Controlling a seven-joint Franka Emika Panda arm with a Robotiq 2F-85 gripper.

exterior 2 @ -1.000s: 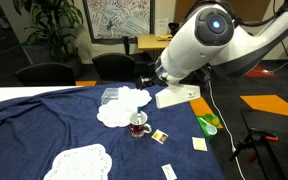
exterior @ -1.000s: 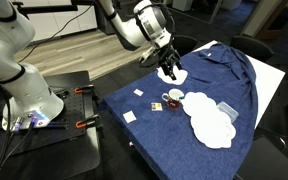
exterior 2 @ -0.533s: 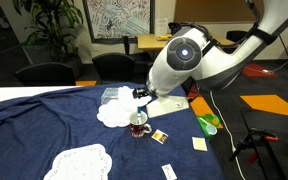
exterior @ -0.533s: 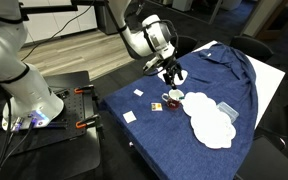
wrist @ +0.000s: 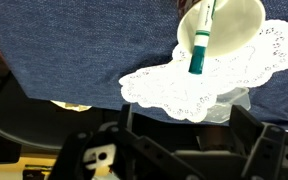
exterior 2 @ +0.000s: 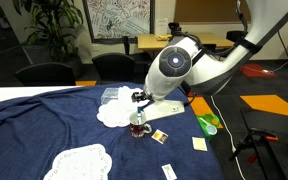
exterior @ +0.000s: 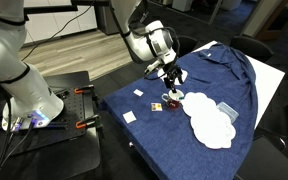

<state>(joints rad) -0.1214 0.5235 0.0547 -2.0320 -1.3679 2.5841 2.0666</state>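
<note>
My open gripper should next move down and toward the cup (wrist: 229, 22), around the green cap of the marker (wrist: 197, 60), because that end of the marker sticks out past the cup's rim.
My gripper (exterior: 171, 78) hangs open just above the blue cloth (exterior: 154, 125), with nothing between its fingers. Right below it stands a small mug (exterior: 171, 98), which looks dark red and patterned, with a green marker inside, in an exterior view (exterior 2: 138, 125). The gripper (exterior 2: 139, 100) is close over this mug and apart from it. In the wrist view the gripper (wrist: 184, 135) fills the bottom edge. Beyond it lies a white lace doily (wrist: 199, 80).
White doilies (exterior: 209, 120) lie on the cloth, another one (exterior 2: 79, 162) nearer the front. Small packets (exterior 2: 159, 135) (exterior: 129, 116) are scattered about. A clear plastic lid (exterior 2: 111, 94) sits by the doily. A green object (exterior 2: 209, 124) rests near the table edge. Black chairs (exterior 2: 44, 73) stand around.
The gripper has come down and a little sideways toward the mug and the doily. Its jaws have stayed wide apart. Nothing on the cloth has moved.
</note>
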